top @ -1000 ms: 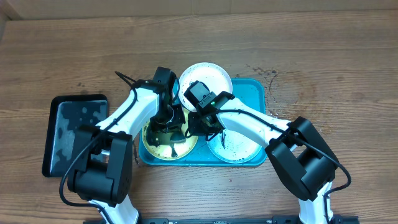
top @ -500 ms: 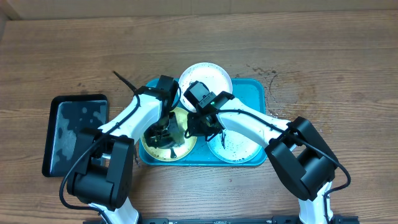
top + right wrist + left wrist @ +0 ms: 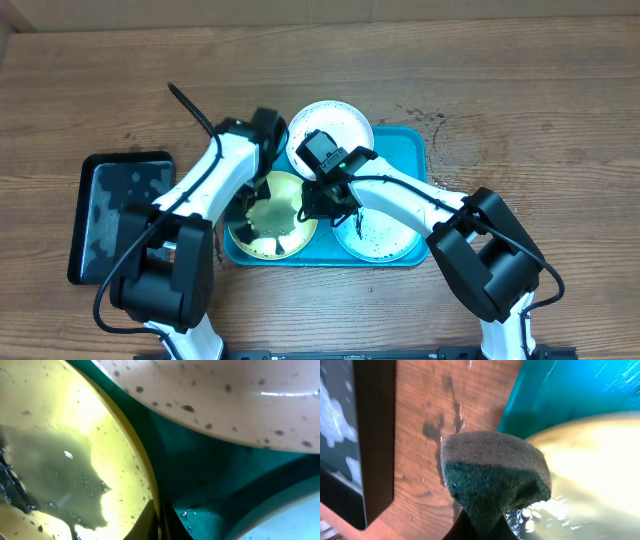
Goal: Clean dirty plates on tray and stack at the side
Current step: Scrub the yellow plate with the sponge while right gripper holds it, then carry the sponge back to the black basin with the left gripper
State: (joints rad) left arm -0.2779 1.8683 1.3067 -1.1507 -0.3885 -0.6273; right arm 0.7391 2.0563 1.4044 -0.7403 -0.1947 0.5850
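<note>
The black tray's open, wet bottom lies left of my left gripper in the overhead view, so next that gripper needs to carry the sponge [image 3: 495, 475] there, lower and release it.
The yellow-green plate [image 3: 275, 205] lies at the left end of the turquoise tray [image 3: 405, 140], wet, with dark smears. My right gripper [image 3: 308, 207] is shut on its right rim, which shows between the fingers in the right wrist view [image 3: 160, 515]. My left gripper [image 3: 243, 203] is shut on a green-and-grey sponge [image 3: 495, 475], held over the plate's left edge [image 3: 590, 470] and the wet table. One speckled white plate [image 3: 332, 122] leans over the tray's far rim. The other white plate [image 3: 385, 238] lies at the tray's right end.
A narrow black tray [image 3: 120, 215] with wet patches lies left of the turquoise tray and shows at the left edge of the left wrist view [image 3: 370, 435]. Black specks dot the wood [image 3: 425, 115] behind the tray. Water drops lie on the table by the sponge.
My left gripper has carried the sponge left, from the middle of the yellow-green plate to its left edge. The right gripper has kept its hold on the rim.
</note>
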